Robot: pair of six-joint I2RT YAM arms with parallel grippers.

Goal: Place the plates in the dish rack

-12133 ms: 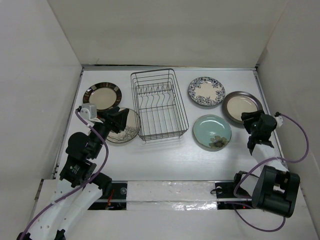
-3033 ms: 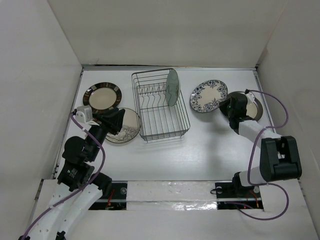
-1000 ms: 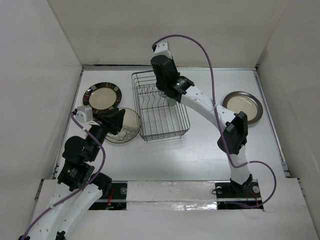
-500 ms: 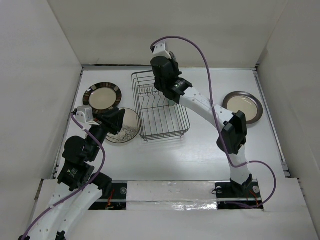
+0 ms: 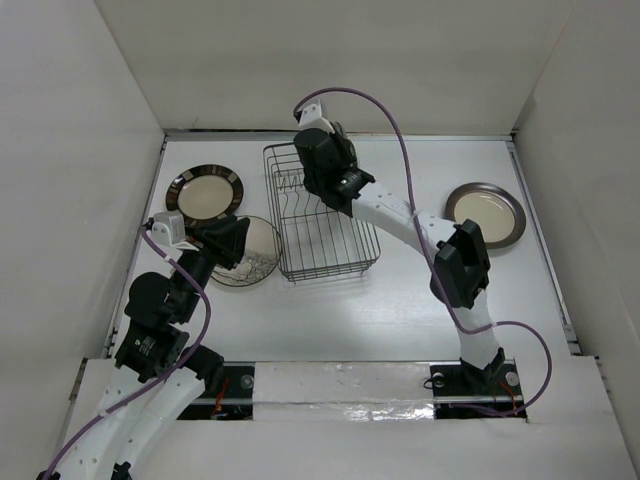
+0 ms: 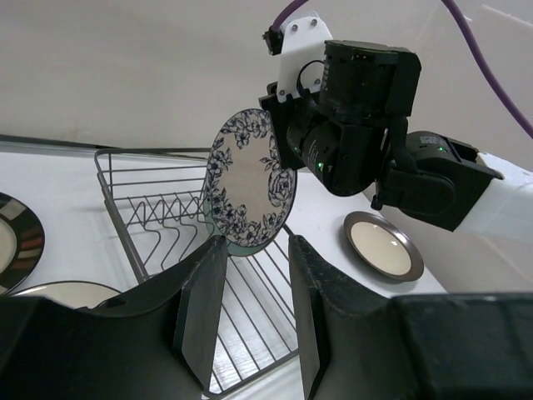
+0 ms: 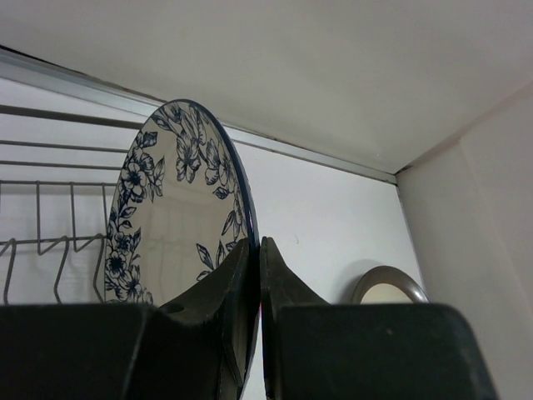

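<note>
The right gripper lowers the blue-floral plate beside the standing pale green plate next, since the floral plate still hangs above the rack's wires.
My right gripper point(image 7: 260, 250) is shut on the rim of the blue-floral plate point(image 7: 179, 208) and holds it on edge above the back of the dish rack point(image 5: 325, 245). The top view shows this gripper point(image 5: 325, 168) over the rack, with the plate hidden under the arm. In the left wrist view the floral plate point(image 6: 250, 187) hangs just in front of the pale green plate point(image 6: 240, 246), which stands in the rack point(image 6: 150, 208). My left gripper point(image 5: 232, 240) is open and empty over the patterned-edge plate point(image 5: 258, 252). The dark-rimmed cream plate point(image 5: 205, 190) lies at the back left.
The grey-brown rimmed beige plate point(image 5: 485, 213) lies flat at the right, also seen in the right wrist view point(image 7: 387, 287). White walls close in the table at the back and on both sides. The right arm stretches across the table's middle to the rack.
The pale green plate went into the rack. My right gripper took up the floral plate, carried it over the rack, and has shifted slightly left in the last second. The left arm stayed still.
</note>
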